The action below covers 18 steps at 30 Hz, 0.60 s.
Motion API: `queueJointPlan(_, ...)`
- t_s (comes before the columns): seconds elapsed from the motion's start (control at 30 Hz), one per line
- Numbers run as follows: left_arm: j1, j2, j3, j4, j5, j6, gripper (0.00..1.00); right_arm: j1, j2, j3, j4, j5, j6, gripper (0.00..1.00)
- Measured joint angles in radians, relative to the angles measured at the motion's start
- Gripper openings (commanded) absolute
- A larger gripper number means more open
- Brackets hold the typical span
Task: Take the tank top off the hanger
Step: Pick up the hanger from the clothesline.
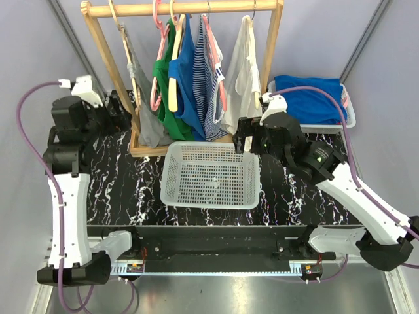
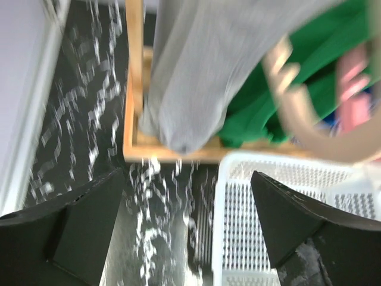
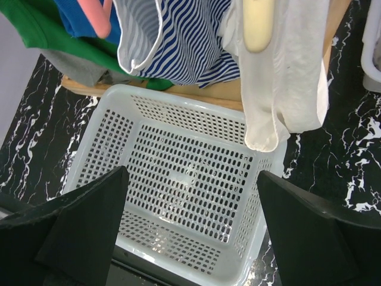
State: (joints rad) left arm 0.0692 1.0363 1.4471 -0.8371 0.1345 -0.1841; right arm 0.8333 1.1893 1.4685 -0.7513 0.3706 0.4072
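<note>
The part of the grey top's wooden hanger just below its hook [image 1: 124, 40] hangs above and outward of my left gripper. My left gripper should rise outward next and close on the hanger there.
Several tank tops hang on hangers from a wooden rack [image 1: 183, 8]: grey [image 1: 147, 118], green [image 1: 167, 85], blue [image 1: 186, 78], striped [image 1: 211, 91] and white [image 1: 241, 85]. My left gripper [image 1: 124, 111] hovers open by the rack's left post. In the left wrist view, the left gripper [image 2: 187, 176] sits below the grey top's hem [image 2: 196, 77], holding nothing. My right gripper [image 1: 245, 137] hangs open just under the white top. In the right wrist view, the right gripper [image 3: 191, 173] is below the white tank top [image 3: 286, 77] and its pale hanger end [image 3: 258, 24], not touching either.
A white perforated basket [image 1: 171, 157] stands on the black marbled table in front of the rack. A white bin [image 1: 350, 111] with blue cloth [image 1: 314, 98] sits at the back right. The rack's wooden base [image 2: 134, 89] borders the basket rim [image 2: 221, 202].
</note>
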Motion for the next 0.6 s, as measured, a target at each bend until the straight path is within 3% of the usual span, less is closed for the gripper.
queueJointPlan(0.13, 0.000, 0.052, 0.163, 0.027, 0.022, 0.019, 0.86, 0.000, -0.040, -0.047, 0.044, -0.022, -0.009, 1.00)
queueJointPlan(0.17, 0.000, 0.073, 0.215, 0.044, 0.037, 0.019, 0.83, 0.001, -0.050, -0.050, 0.053, -0.023, -0.010, 0.98)
queueJointPlan(0.2, 0.000, 0.089, 0.261, 0.056, 0.050, 0.018, 0.80, 0.001, -0.059, -0.052, 0.061, -0.023, -0.011, 0.90)
queueJointPlan(0.27, -0.002, 0.149, 0.395, 0.084, 0.071, 0.008, 0.73, 0.001, -0.077, -0.056, 0.082, -0.024, -0.012, 0.87)
queueJointPlan(0.4, -0.013, 0.284, 0.636, 0.162, 0.068, -0.032, 0.72, 0.001, -0.109, -0.074, 0.105, -0.024, -0.005, 0.88)
queueJointPlan(0.6, -0.070, 0.492, 0.844, 0.212, 0.014, -0.054, 0.74, 0.001, -0.127, -0.103, 0.104, -0.016, 0.017, 0.88)
